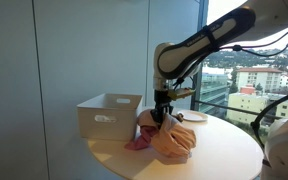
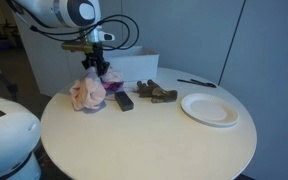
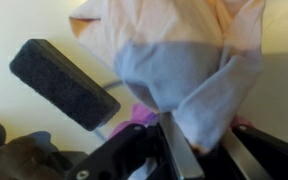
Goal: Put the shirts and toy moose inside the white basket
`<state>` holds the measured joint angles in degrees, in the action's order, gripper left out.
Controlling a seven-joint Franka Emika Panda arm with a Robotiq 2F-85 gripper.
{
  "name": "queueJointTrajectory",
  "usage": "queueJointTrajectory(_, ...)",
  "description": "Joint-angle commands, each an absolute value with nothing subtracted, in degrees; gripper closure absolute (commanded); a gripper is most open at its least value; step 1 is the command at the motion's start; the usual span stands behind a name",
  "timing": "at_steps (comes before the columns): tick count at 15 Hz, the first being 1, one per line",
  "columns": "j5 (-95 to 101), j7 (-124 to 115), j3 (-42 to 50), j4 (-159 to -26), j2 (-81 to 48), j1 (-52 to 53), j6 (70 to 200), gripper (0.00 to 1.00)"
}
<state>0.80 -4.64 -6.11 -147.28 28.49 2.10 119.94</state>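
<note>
The peach shirt in my gripper will next go up from the table, across to the white basket and down into its open top (image 1: 109, 103). The shirts belong there.
A peach and grey shirt (image 1: 174, 140) lies bunched on the round table, and it also shows in an exterior view (image 2: 87, 95). A magenta shirt (image 1: 139, 143) lies beside it, towards the white basket (image 1: 109, 115). My gripper (image 1: 162, 112) is right above the pile and also shows in an exterior view (image 2: 96, 72). In the wrist view its fingers (image 3: 206, 155) are closed on a fold of the peach and grey shirt (image 3: 174, 50), with magenta cloth (image 3: 139, 113) below. The brown toy moose (image 2: 156, 92) lies in front of the basket (image 2: 134, 65).
A black block (image 2: 124, 101) lies between the shirts and the moose, and it also shows in the wrist view (image 3: 64, 85). A white plate (image 2: 209, 108) and a pen (image 2: 196, 83) lie farther along the table. A glass wall stands behind.
</note>
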Motion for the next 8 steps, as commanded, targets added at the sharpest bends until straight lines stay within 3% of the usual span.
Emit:
queueJointTrajectory(1,5.0,-12.1,-10.8,-152.4,41.8,2.9,119.6,0.9)
queueJointTrajectory(8,12.6,-14.2,-20.5,-149.2,56.7,7.0,109.5,0.89)
